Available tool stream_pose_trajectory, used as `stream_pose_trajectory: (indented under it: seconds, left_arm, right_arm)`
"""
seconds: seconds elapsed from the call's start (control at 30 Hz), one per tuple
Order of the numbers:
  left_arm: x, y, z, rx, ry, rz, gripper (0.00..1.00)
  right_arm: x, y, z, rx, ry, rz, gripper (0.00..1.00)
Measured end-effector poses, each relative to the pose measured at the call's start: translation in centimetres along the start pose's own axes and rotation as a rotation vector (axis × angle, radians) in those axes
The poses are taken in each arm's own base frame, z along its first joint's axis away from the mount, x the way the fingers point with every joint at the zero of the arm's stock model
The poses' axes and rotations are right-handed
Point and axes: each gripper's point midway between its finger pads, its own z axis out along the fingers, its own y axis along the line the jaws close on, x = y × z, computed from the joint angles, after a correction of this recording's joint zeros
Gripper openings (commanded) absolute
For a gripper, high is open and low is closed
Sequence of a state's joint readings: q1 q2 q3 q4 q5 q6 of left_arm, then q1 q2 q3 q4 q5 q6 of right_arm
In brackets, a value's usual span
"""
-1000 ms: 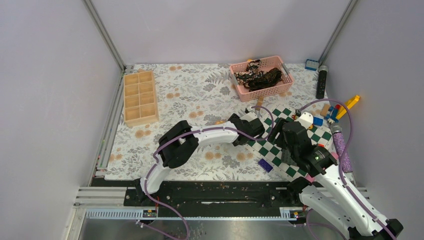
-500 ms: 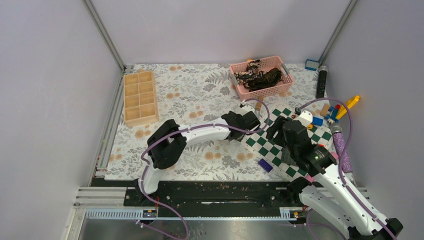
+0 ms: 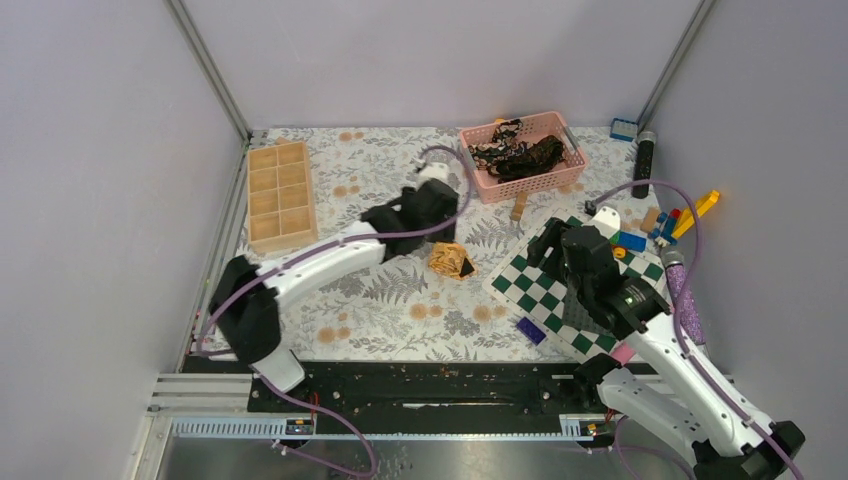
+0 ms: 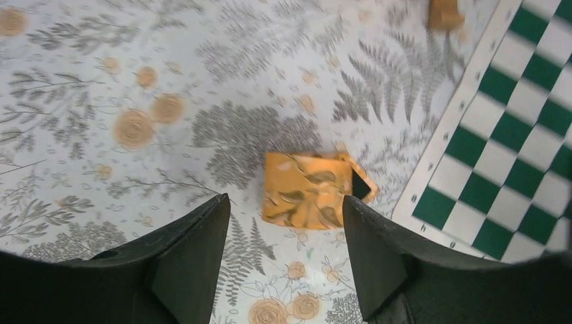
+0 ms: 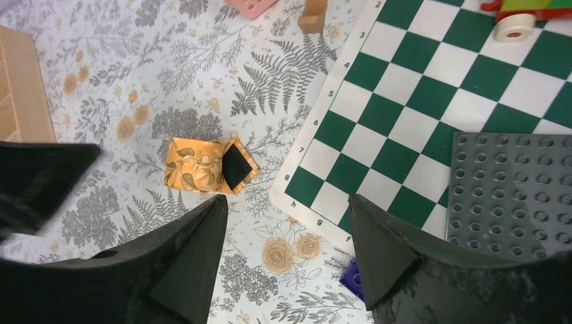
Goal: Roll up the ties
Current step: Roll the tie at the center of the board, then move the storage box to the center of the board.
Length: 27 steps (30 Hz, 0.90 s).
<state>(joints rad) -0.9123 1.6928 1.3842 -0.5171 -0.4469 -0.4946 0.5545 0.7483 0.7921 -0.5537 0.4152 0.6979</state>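
My left gripper should next go left in the top view and lower over the tray's side facing the rolled tie, which is thin enough to straddle.
A golden-tan tie [image 3: 452,260], rolled into a compact bundle with its dark lining showing at one end, lies on the floral cloth just left of the checkered board. It also appears as the rolled tie [image 4: 311,190] and the rolled tie [image 5: 202,165] in the wrist views. Dark ties [image 3: 520,152] are heaped in the pink basket [image 3: 478,172]. My left gripper [image 3: 440,225] [image 4: 284,202] hovers behind the roll, open and empty. My right gripper [image 3: 555,250] [image 5: 287,199] hangs over the board's left edge, open, nothing between its fingers.
The green-and-white checkered board [image 3: 545,290] carries a grey studded plate [image 5: 512,196]. A purple brick [image 3: 530,330] lies at its near corner. A wooden compartment tray [image 3: 280,195] stands at left. A small wood block [image 3: 518,206], loose bricks [image 3: 680,215] and a black cylinder [image 3: 643,160] lie at right.
My left arm swung back and left away from the board edge, its jaws widening, and the rolled golden tie now lies free on the cloth. The right arm barely moved.
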Motion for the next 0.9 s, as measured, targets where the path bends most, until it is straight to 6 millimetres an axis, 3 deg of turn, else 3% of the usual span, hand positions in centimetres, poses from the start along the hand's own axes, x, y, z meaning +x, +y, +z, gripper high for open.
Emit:
stream_pose_trajectory:
  seconds: [0.1,0.2,0.27,0.37,0.5,0.67,0.9]
  left_arm:
    - [-2.5,3.5,-1.4,0.010,-0.076,-0.126,0.65]
    - [-3.0,6.6,-1.6,0.007,-0.109,-0.228,0.65]
    - [-2.0,7.9,-1.0,0.007,-0.095,-0.272,0.65]
    - [0.6,8.8,0.1,0.012,-0.039,-0.311,0.65]
    - [4.1,9.8,0.8,0.010,0.039,-0.344,0.64]
    - [3.8,10.9,-0.3,0.034,0.019,-0.407,0.62]
    - [3.0,12.4,-1.0,0.059,-0.011,-0.485,0.61]
  right_arm:
    - [0.8,0.8,1.0,-0.011,0.045,-0.017,0.73]
    - [2.2,2.5,2.4,-0.045,0.134,-0.056,0.69]
    - [3.3,3.8,3.5,-0.074,0.204,-0.082,0.65]
    - [5.7,6.4,5.4,-0.161,0.327,-0.130,0.68]
    - [8.5,8.2,7.7,-0.224,0.473,-0.231,0.69]
    - [8.7,10.6,9.1,-0.299,0.522,-0.295,0.65]
    - [7.3,14.4,10.0,-0.448,0.541,-0.459,0.89]
